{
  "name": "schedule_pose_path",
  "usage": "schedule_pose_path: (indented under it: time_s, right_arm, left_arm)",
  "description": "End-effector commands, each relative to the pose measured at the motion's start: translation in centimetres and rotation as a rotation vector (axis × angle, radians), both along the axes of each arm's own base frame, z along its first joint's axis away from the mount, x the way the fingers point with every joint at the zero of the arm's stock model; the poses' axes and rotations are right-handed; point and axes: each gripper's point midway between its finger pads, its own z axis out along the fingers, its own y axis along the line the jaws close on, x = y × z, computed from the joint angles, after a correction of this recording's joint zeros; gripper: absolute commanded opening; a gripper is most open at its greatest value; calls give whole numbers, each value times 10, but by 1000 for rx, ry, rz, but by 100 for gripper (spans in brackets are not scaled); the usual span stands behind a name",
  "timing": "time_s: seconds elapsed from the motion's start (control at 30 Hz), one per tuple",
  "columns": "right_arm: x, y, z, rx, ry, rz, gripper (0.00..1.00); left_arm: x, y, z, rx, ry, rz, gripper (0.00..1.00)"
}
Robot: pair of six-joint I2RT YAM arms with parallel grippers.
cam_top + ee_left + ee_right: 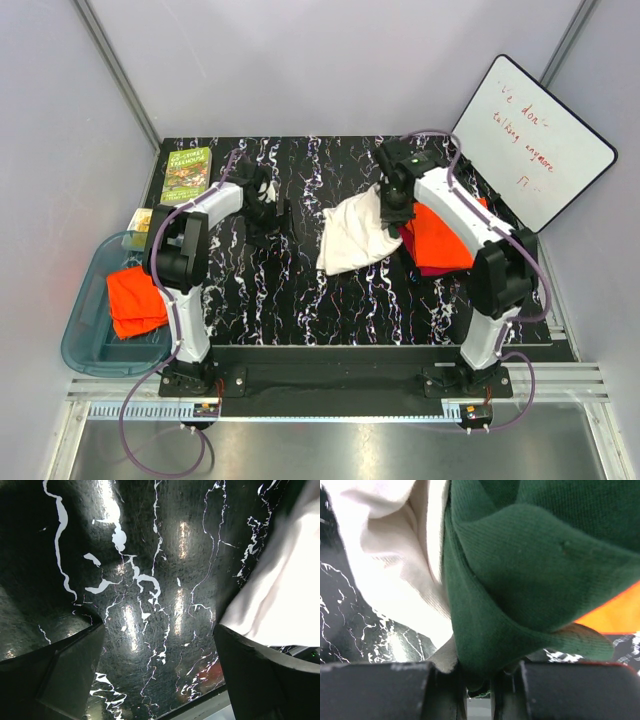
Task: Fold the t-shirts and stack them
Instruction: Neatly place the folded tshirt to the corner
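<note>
I need to swing my right gripper next across the orange t-shirt point(446, 243) point(616, 614), which is to its right in the top view, and lower it to release the cream t-shirt on that pile.
My right gripper point(396, 208) point(479, 689) is shut on the dark green sleeve point(530, 565) of the cream t-shirt point(352, 235) point(390, 550). It holds that tee lifted, and the cloth hangs down to the black marbled table point(300, 300). An orange t-shirt point(440, 240) point(622, 614) lies under the right arm. A second orange t-shirt point(135, 300) lies in the blue bin. My left gripper point(266, 208) point(159, 680) stands open over bare table, left of the cream tee, with nothing between its fingers point(55, 680). The cream cloth point(285, 590) shows at the right edge of the left wrist view.
A clear blue bin point(90, 340) sits off the table's left edge. A green book point(187, 172) lies at the back left corner, and a whiteboard point(535, 140) leans at the back right. Dark red cloth point(436, 269) peeks from under the orange tee.
</note>
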Motion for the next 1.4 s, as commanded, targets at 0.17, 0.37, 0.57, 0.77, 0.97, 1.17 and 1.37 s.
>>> schedule_pose_path:
  time_s: [0.17,0.37,0.57,0.77,0.97,1.17,1.37]
  right_arm:
    - [3,-96,102,11,-246,-204,6]
    - [-7,-147,103,-60,-249,-288,8]
    - [-19,-177,39,-106,-69,-361,8]
    - [-27,-207,-27,-218,112,-433,7]
    - [6,-205,-4,-114,33,-406,8]
    - [17,-197,47,-62,-80,-319,16]
    - [11,-219,10,-180,40,-333,18]
  left_arm:
    - [1,7,-7,33,1,-7,99]
    - [1,7,-8,37,6,-4,99]
    - [-3,9,-10,45,14,-4,99]
    - [-7,11,-9,51,14,-7,99]
    - [-11,13,-9,61,20,-9,99]
    - [-15,15,-13,71,34,-5,99]
    - [-16,15,-17,70,47,-8,99]
